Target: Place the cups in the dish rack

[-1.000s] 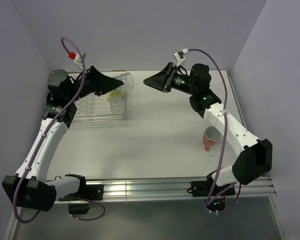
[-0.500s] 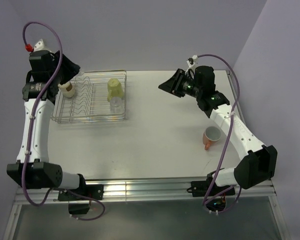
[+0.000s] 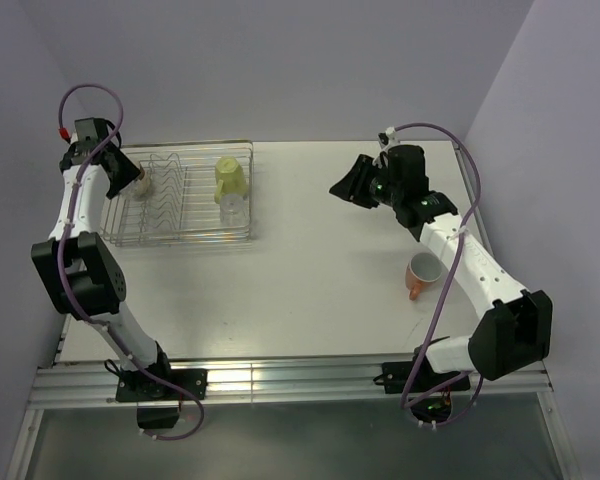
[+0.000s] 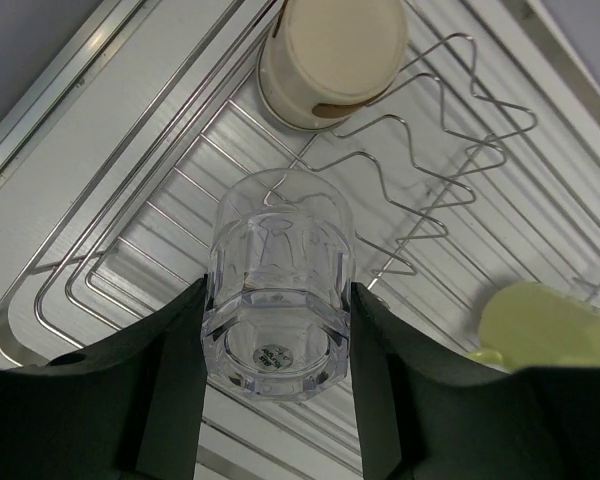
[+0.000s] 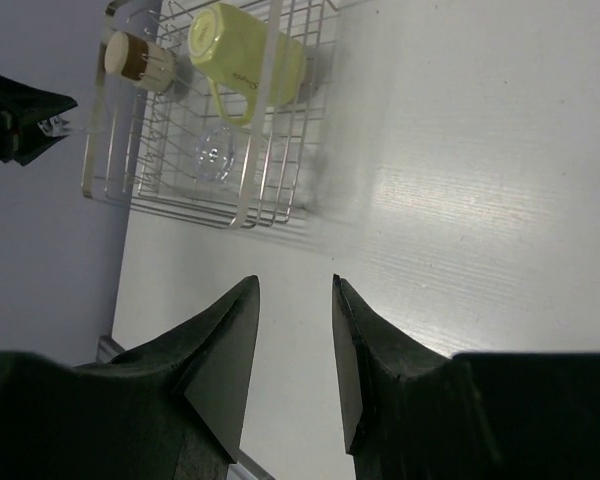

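Note:
My left gripper lowers the upturned clear glass onto the empty wires beside the brown cup next and releases it, since that free spot lies below my left gripper.
My left gripper (image 4: pixel 277 290) is shut on a clear glass (image 4: pixel 280 300), held base toward the camera just above the left end of the silver wire dish rack (image 4: pixel 460 130). A cream cup (image 4: pixel 330 55) with brown patches sits upside down in the rack just beyond it. A pale yellow-green mug (image 3: pixel 230 178) and a second clear glass (image 3: pixel 233 210) sit at the rack's right end (image 3: pixel 180 240). An orange-salmon mug (image 3: pixel 420 273) lies on the table at the right. My right gripper (image 5: pixel 293 285) is open and empty, above the table right of the rack.
The rack (image 5: pixel 170 205) stands at the back left, close to the table's left edge and the purple wall. The right forearm (image 3: pixel 450 245) passes beside the orange mug. An aluminium rail (image 3: pixel 300 375) runs along the near edge.
My left arm has swung from the rack's right end to its far left end with the clear glass in it. My right gripper has drawn back to the right.

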{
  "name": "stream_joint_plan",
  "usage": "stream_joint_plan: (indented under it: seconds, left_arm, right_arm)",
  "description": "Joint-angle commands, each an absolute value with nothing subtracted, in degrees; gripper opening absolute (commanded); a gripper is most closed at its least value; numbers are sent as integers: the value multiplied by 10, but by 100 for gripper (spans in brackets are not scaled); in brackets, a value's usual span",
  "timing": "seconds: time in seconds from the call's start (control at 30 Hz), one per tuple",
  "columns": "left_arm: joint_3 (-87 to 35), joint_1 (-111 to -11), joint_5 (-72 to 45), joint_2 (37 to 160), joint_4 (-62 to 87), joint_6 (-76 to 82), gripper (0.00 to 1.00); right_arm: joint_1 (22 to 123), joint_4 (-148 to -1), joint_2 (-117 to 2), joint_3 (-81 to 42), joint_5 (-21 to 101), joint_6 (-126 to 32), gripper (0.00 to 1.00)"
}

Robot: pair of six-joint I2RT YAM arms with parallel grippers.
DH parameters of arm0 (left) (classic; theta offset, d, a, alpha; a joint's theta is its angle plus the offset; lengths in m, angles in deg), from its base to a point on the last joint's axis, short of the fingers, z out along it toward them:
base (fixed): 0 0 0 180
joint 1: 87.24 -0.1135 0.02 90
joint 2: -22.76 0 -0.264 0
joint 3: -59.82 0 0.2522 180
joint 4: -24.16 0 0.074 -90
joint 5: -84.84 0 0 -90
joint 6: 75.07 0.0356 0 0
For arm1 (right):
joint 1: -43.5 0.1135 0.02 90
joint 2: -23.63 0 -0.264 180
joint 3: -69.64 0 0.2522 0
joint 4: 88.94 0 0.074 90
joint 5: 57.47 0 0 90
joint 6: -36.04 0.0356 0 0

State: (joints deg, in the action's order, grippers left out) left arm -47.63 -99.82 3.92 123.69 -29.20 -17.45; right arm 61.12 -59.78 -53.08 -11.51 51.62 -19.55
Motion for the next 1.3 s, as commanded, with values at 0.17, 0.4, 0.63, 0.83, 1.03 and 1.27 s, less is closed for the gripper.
stream_joint_plan:
  seconds: [0.17, 0.4, 0.63, 0.83, 1.03, 1.27]
  left_arm:
    - [-559, -1016, 66, 1294, -308, -163, 0]
    - [-574, -1033, 40, 1334, -311, -157, 0]
    - [-565, -1039, 22, 1358, -307, -158, 0]
    - [-552, -1039, 20, 1378, -299, -158, 0]
    - [-549, -1039, 16, 1404, -292, -159, 0]
    - [-555, -1039, 14, 1423, -290, -165, 2]
  right_arm:
    - [607, -624, -536, -104, 518, -211, 43]
    - [607, -629, -549, -102, 520, -214, 43]
    - [605, -630, -553, -101, 520, -216, 43]
    - [606, -631, -555, -99, 521, -217, 42]
    - [605, -631, -556, -98, 523, -220, 42]
    - [603, -631, -558, -98, 526, -222, 42]
